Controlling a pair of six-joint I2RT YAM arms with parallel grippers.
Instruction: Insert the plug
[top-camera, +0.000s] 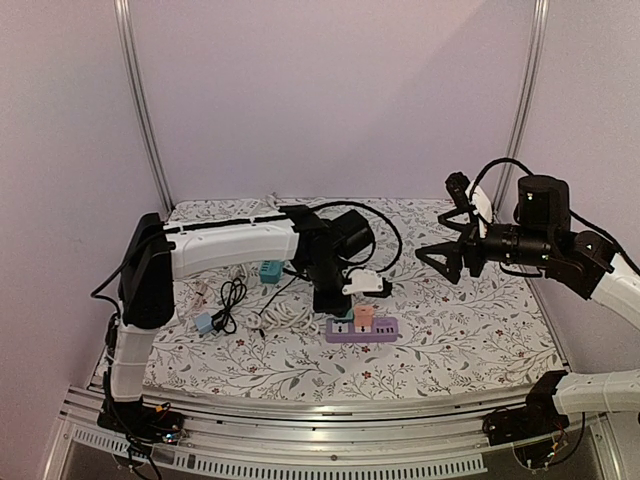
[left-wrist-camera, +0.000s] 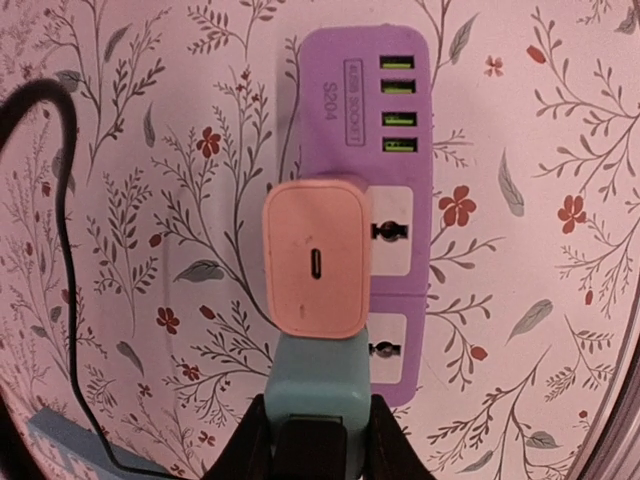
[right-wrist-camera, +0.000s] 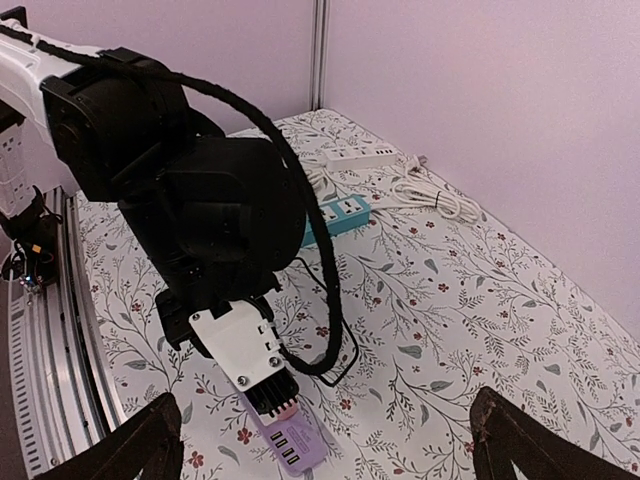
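The left gripper moves down next, presses the teal plug (left-wrist-camera: 318, 380) into the power strip's near socket (left-wrist-camera: 378, 352) and releases it, because the pink plug already fills the middle socket.
A purple power strip (left-wrist-camera: 350, 90) with green USB ports lies on the floral cloth; it also shows in the top view (top-camera: 380, 330). A pink plug (left-wrist-camera: 315, 260) sits in its middle socket. My left gripper (left-wrist-camera: 318, 425) is shut on a teal plug (left-wrist-camera: 318, 380), held over the strip's near socket, right against the pink plug. How deep its pins sit is hidden. In the top view the left gripper (top-camera: 335, 303) stands just above the strip. My right gripper (top-camera: 455, 262) is open and empty, raised to the right, its fingers (right-wrist-camera: 150, 440) wide apart.
A teal power strip (top-camera: 271, 270), a white cable coil (top-camera: 290, 312), a black cable (top-camera: 232, 298) and a small blue plug (top-camera: 204, 322) lie left of the purple strip. A white strip (right-wrist-camera: 365, 157) lies near the back wall. The left arm (right-wrist-camera: 200, 200) fills the left part of the right wrist view.
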